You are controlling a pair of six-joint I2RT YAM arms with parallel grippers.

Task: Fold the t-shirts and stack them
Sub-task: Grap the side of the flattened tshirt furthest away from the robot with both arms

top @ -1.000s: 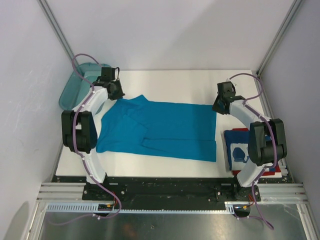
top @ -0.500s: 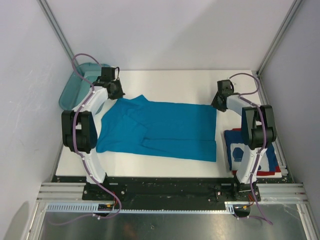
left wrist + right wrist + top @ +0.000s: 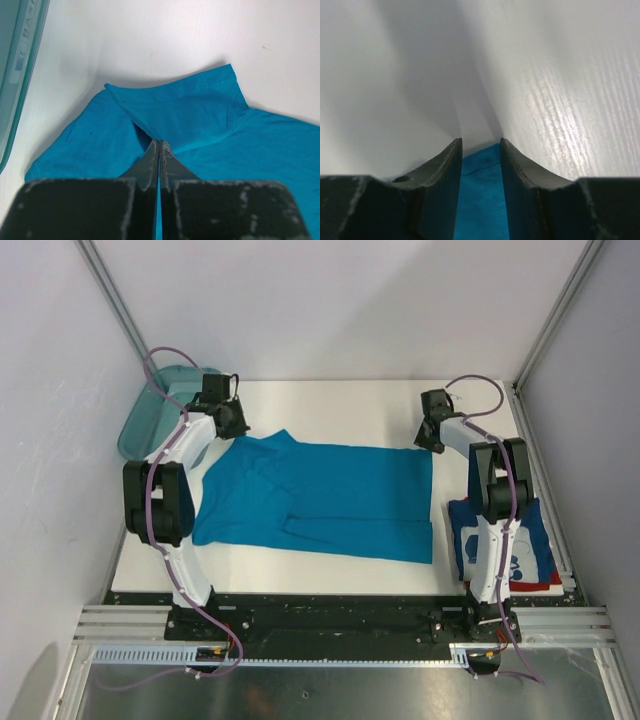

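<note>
My right gripper stays low next and draws both open fingers shut on the teal-blue t-shirt's far corner (image 3: 427,453) (image 3: 489,155), because that cloth lies between them.
The teal-blue t-shirt (image 3: 330,495) lies spread flat across the white table (image 3: 340,405). My left gripper (image 3: 236,430) sits at its far-left corner, and in the left wrist view its jaws (image 3: 159,142) are shut on a raised fold of the teal-blue cloth (image 3: 200,115). My right gripper (image 3: 430,440) is down at the shirt's far-right corner. Its jaws (image 3: 480,142) are closing, with the cloth corner (image 3: 480,190) lying loose between them. A folded dark blue t-shirt (image 3: 535,540) with white print and a red edge lies at the near right, partly hidden by the right arm.
A translucent teal bin (image 3: 150,420) stands at the far-left table corner, its wall (image 3: 20,60) close beside the left gripper. Grey walls close in on both sides. Bare white table runs along the far edge behind the shirt.
The right gripper has come down onto the shirt's far-right corner and is closing on it. The right arm's elbow has swung left and away, uncovering more of the folded dark blue shirt. The left arm is unmoved.
</note>
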